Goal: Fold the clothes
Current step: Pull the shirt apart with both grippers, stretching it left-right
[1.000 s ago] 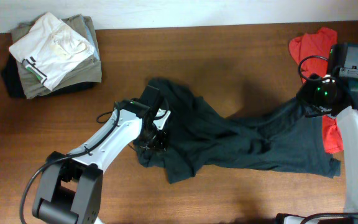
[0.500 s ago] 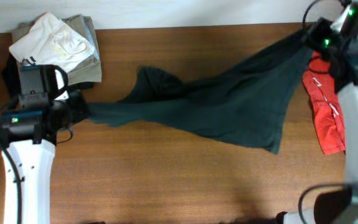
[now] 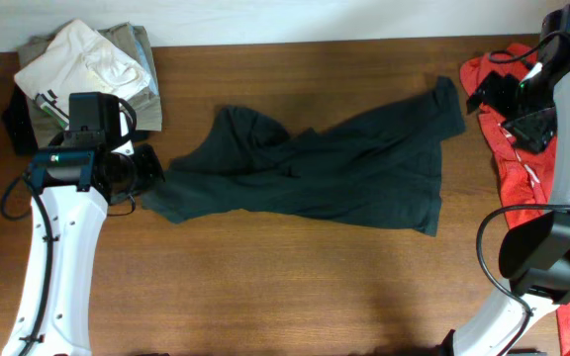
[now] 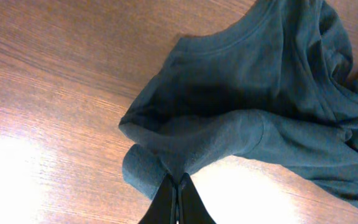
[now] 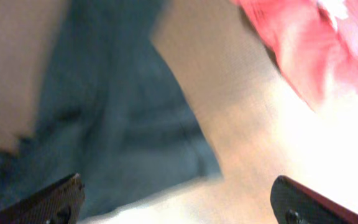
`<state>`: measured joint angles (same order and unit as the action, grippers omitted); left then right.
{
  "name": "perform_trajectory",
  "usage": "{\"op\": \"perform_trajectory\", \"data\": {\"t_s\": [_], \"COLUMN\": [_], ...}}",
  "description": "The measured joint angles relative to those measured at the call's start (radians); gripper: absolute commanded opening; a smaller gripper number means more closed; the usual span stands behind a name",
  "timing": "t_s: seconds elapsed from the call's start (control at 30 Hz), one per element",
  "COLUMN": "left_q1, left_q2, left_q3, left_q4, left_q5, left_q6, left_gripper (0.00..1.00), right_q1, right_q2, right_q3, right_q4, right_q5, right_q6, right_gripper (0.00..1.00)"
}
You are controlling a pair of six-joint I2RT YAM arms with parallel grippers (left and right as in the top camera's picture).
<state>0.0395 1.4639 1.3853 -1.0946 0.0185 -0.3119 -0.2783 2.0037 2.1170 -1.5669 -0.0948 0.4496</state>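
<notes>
I will move my right gripper down and to its left in the overhead view next, onto the T-shirt's unheld near corner (image 3: 429,225) (image 5: 205,167).
The clothes, a charcoal T-shirt (image 3: 334,173), lie stretched in a rumpled band across the middle of the table, from the left gripper to the far right. My left gripper (image 3: 154,176) is shut on a fold of the shirt's left edge; in the left wrist view the fingertips (image 4: 178,186) pinch the dark fabric (image 4: 260,93), which bunches just ahead of them. My right gripper (image 3: 508,107) stands open beside the shirt's right end, holding nothing. In the blurred right wrist view the open gripper (image 5: 179,205) hangs above the shirt (image 5: 104,124) and bare wood.
A stack of folded white and khaki garments (image 3: 87,79) sits at the back left, close behind the left arm. A red-orange shirt (image 3: 511,168) lies along the right edge under the right arm, also seen as the red shirt (image 5: 316,43) in the right wrist view.
The right gripper has opened and let the shirt go, so the raised right end has dropped onto the table. The left gripper has stayed shut on the left edge and moved up and to the left.
</notes>
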Motion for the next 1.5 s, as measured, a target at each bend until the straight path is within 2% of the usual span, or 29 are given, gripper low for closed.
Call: {"op": "perform_trajectory", "data": {"t_s": [0.1,0.2,0.27,0.3,0.33,0.4,0.43,0.47,0.53,0.67,0.83,0.87,0.93,1.03,1.13,1.2,1.27,1.37,1.5], "left_q1": [0.0,0.0,0.0,0.0,0.0,0.0,0.0,0.0,0.0,0.0,0.0,0.0,0.0,0.0,0.0,-0.004,-0.047,-0.105,-0.108], "left_q2": [0.0,0.0,0.0,0.0,0.0,0.001,0.001,0.001,0.001,0.001,0.001,0.001,0.001,0.001,0.001,0.001,-0.016,-0.155,-0.483], "left_q3": [0.0,0.0,0.0,0.0,0.0,0.0,0.0,0.0,0.0,0.0,0.0,0.0,0.0,0.0,0.0,-0.001,-0.001,0.0,0.048], "left_q4": [0.002,0.002,0.004,0.006,0.004,0.006,0.016,0.021,0.02,0.021,0.021,0.021,0.021,0.021,0.021,0.049,0.093,0.127,0.172], "left_q5": [0.0,0.0,0.0,0.0,0.0,0.0,0.0,0.0,0.0,0.0,0.0,0.0,0.0,0.0,0.0,0.021,0.07,0.087,0.079], "left_q6": [0.0,0.0,0.0,0.0,0.0,0.0,-0.002,-0.003,-0.003,-0.003,-0.003,-0.003,-0.003,-0.003,-0.003,0.007,0.043,0.059,0.045], "left_gripper": [0.0,0.01,0.0,0.0,0.01,0.0,0.01,0.01,0.01,0.01,0.01,0.01,0.01,0.01,0.0,0.0,0.0,0.0,0.0], "right_q1": [0.046,0.138,0.148,0.14,0.138,0.14,0.143,0.142,0.142,0.143,0.142,0.142,0.142,0.142,0.142,0.13,0.083,0.063,0.063], "right_q2": [-0.006,-0.006,-0.01,-0.028,-0.054,-0.23,-0.309,-0.331,-0.326,-0.316,-0.315,-0.318,-0.322,-0.323,-0.322,-0.32,-0.333,-0.411,-0.66], "right_q3": [-0.099,-0.317,-0.427,-0.542,-0.611,-0.855,-0.932,-0.979,-1.045,-1.109,-1.213,-1.223,-1.23,-1.236,-1.239,-1.197,-1.011,-0.726,-0.362], "right_q4": [-0.023,0.074,0.144,0.217,0.222,0.426,0.451,0.549,0.633,0.769,0.869,0.879,0.897,0.91,0.915,0.82,0.635,0.416,0.288], "right_q5": [0.056,0.077,0.089,0.099,0.103,0.102,0.101,0.094,0.075,0.021,0.014,0.015,0.019,0.018,0.01,-0.007,-0.022,-0.03,-0.031], "right_q6": [-0.005,0.002,0.038,0.056,0.064,0.07,0.07,0.069,0.067,0.068,0.072,0.074,0.077,0.082,0.1,0.103,0.091,0.043,-0.012], "right_gripper": [0.99,0.99,0.99,0.99,0.99,0.99,0.99,1.0,0.83,0.78,0.65,0.59,0.43,0.04,0.04,0.04,0.04,0.04,0.04]}}
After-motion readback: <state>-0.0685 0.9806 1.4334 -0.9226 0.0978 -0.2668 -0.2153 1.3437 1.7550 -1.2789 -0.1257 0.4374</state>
